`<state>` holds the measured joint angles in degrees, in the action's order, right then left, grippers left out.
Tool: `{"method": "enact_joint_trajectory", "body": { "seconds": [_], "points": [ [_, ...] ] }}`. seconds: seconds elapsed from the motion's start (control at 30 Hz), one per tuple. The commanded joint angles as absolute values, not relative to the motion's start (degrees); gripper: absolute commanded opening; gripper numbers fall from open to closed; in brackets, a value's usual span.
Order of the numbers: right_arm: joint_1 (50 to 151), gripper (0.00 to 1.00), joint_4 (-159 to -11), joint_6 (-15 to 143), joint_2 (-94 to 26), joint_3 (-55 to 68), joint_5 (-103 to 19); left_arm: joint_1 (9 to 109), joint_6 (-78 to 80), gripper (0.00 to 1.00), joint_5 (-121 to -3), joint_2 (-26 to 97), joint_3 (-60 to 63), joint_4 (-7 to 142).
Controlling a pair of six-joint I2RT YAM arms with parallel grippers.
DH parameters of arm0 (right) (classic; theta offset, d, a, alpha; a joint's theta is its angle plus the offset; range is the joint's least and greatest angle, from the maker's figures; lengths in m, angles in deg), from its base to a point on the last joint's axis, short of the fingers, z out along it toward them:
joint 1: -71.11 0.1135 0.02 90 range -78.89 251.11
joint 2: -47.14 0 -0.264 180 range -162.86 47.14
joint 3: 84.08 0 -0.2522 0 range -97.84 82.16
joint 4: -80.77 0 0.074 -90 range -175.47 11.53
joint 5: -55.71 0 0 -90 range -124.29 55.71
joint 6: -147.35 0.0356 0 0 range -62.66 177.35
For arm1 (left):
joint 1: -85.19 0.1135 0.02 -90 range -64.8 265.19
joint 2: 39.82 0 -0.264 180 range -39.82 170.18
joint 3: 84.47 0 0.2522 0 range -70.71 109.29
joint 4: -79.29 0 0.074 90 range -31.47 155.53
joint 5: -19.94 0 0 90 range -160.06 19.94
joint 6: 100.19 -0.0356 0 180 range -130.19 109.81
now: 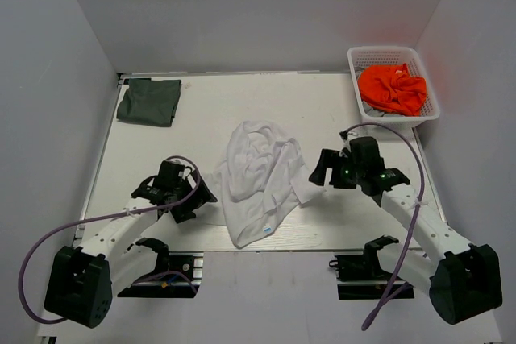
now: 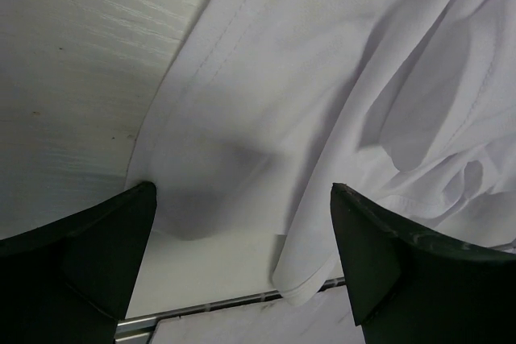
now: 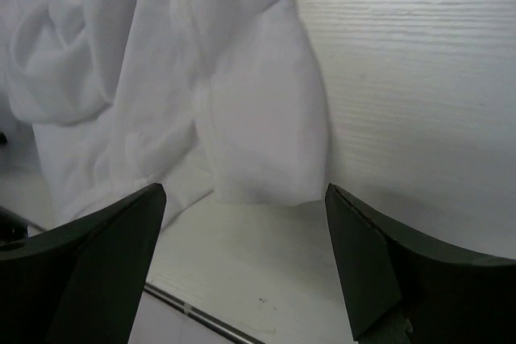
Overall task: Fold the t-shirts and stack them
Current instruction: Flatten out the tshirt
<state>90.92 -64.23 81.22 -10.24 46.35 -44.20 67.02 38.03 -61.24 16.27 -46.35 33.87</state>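
My left gripper goes toward the left in its wrist view and lowers onto the white t-shirt's near stitched corner next, because that sits by only one fingertip.
The white t-shirt lies crumpled in the middle of the table, its blue hem tag near the front edge. A dark grey-green t-shirt lies folded at the far left corner. My left gripper is open and empty at the white shirt's left edge, which fills the left wrist view. My right gripper is open and empty at the shirt's right sleeve, seen in the right wrist view.
A white basket at the far right holds an orange cloth. The table's front edge with a metal rail runs just below both grippers. Grey walls enclose the table on three sides.
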Motion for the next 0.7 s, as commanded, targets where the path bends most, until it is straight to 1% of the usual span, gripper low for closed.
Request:
{"method": "enact_joint_trajectory", "body": {
  "seconds": [0.0, 0.03, 0.07, 0.1, 0.17, 0.2, 0.27, 0.3, 0.33, 0.4, 0.43, 0.47, 0.5, 0.57, 0.63, 0.67],
  "points": [
    [95.4, 0.85, -62.2, 79.4, -11.6, 45.2, -48.3, 65.9, 40.9, 0.98, -69.2, 19.8, -46.8, 27.4],
    [97.5, 0.85, -61.4, 78.9, -12.4, 43.2, -48.9, 65.3, 41.6, 0.98, -70.0, 20.6, -45.7, 26.7],
    [98.7, 0.85, -60.8, 78.9, -13.3, 42.4, -48.7, 65.2, 41.6, 0.96, -71.4, 22.1, -45.7, 26.0],
    [101.9, 0.85, -59.9, 78.7, -13.8, 41.9, -47.6, 64.5, 42.3, 0.94, -72.3, 22.7, -45.0, 24.8],
    [104.0, 0.85, -59.6, 78.6, -15.3, 40.8, -46.3, 63.1, 43.9, 0.91, -74.5, 23.5, -44.4, 23.6],
    [106.9, 0.85, -59.6, 78.8, -15.5, 40.4, -46.0, 63.1, 44.5, 0.89, -75.1, 24.2, -44.4, 23.0],
    [108.6, 0.84, -60.2, 79.8, -17.5, 40.1, -44.3, 62.5, 44.5, 0.82, -76.2, 24.9, -43.8, 23.0],
    [111.7, 0.84, -60.2, 79.9, -18.0, 40.0, -43.9, 61.8, 45.0, 0.78, -76.2, 25.5, -43.2, 23.0],
    [112.6, 0.84, -61.6, 80.5, -19.9, 40.1, -42.9, 61.1, 45.0, 0.72, -77.1, 26.4, -43.2, 23.0],
    [116.1, 0.84, -62.8, 80.9, -21.1, 39.8, -42.4, 60.6, 45.0, 0.62, -78.0, 27.8, -42.6, 23.6],
    [117.6, 0.84, -64.4, 81.1, -23.0, 39.4, -41.4, 60.0, 45.0, 0.52, -78.5, 29.5, -42.0, 24.1],
    [118.2, 0.82, -65.1, 82.1, -23.6, 39.2, -40.9, 60.0, 45.0, 0.46, -78.5, 30.5, -42.0, 24.1],
    [119.0, 0.82, -65.4, 82.2, -24.7, 39.0, -40.2, 59.4, 44.4, 0.43, -78.5, 31.4, -41.2, 25.0],
    [121.1, 0.77, -66.7, 84.3, -26.9, 38.2, -36.4, 58.9, 44.4, 0.27, -79.1, 34.6, -41.2, 25.6],
    [122.5, 0.74, -68.5, 85.8, -27.9, 37.5, -34.6, 58.4, 43.9, 0.02, -79.7, 36.6, -40.5, 26.2],
    [123.2, 0.74, -69.1, 87.3, -29.2, 37.1, -31.8, 58.4, 43.9, 0.0, -79.7, 38.0, -40.5, 27.2]
  ]
}}
